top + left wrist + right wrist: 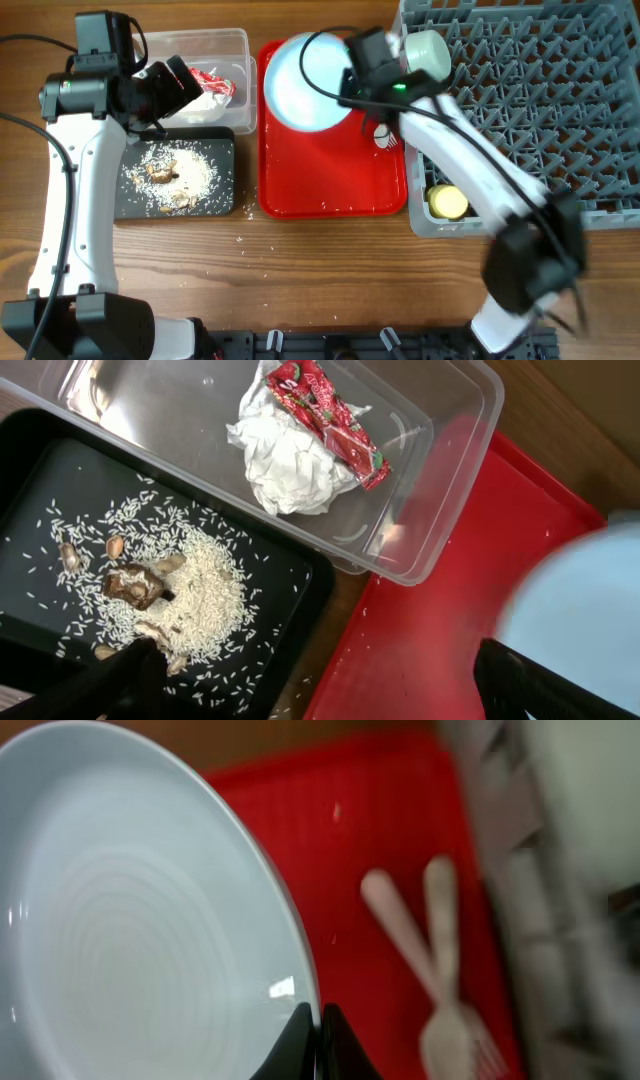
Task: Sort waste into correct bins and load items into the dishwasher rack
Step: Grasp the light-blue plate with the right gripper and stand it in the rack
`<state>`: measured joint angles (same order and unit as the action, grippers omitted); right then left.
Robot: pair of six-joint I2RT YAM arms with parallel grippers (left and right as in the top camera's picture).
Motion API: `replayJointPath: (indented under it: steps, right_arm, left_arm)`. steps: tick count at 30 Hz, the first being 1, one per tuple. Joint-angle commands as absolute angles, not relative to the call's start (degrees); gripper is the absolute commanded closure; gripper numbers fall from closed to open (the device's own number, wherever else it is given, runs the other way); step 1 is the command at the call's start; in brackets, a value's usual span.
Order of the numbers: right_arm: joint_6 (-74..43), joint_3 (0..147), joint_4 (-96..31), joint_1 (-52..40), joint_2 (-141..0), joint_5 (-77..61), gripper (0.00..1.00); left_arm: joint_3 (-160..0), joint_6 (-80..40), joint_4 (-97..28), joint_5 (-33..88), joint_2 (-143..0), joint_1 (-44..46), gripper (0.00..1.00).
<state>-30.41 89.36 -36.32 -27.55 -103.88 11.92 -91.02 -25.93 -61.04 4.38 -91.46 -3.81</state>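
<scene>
My right gripper lifts the plate over the grey rack (540, 90) next, tilts it upright, then lowers and releases it between empty wires beside the pale bowl.
My right gripper (318, 1020) is shut on the rim of the pale blue plate (305, 80) and holds it above the red tray (330, 180). The plate fills the left of the right wrist view (130, 920). A white spoon and fork (430, 960) lie on the tray. My left gripper (310, 685) is open and empty over the black tray (130, 195), which holds rice scraps (195, 580) with brown bits. The red-and-white wrapper with tissue (300, 445) lies in the clear tub (235, 70). A yellow cup (447, 203) and a pale bowl (428, 52) sit in the grey rack (540, 90).
Loose rice grains lie on the wooden table (250, 250) in front of the black tray and on the red tray. The left arm's cable runs along the table's left side.
</scene>
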Motion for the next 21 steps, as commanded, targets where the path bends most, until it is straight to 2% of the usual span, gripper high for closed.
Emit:
replayJointPath:
  steps: [1,3,8,13,21]
  right_arm:
    - [-18.65,89.78,-39.18,-27.11,-91.92,30.92,0.96]
    - [-14.17,89.78,-42.28,-27.07,-87.02,46.17,0.96]
    - [-5.17,88.88,-44.66,-24.32,-85.93,61.52,0.96]
    - [0.49,86.65,-43.97,-17.67,-87.05,60.99,0.96]
    - [18.48,85.56,-35.0,-9.37,-94.87,55.37,0.96]
  left_arm:
    - [-90.59,-25.98,-60.93,5.06,-91.94,-3.62,0.0]
    - [-90.59,-25.98,-60.93,5.06,-91.94,-3.64,0.0]
    - [-90.59,-25.98,-60.93,5.06,-91.94,-3.64,0.0]
    - [-90.59,-25.98,-60.93,5.06,-91.94,-3.66,0.0]
    - [-90.59,-25.98,-60.93,5.06,-91.94,-3.64,0.0]
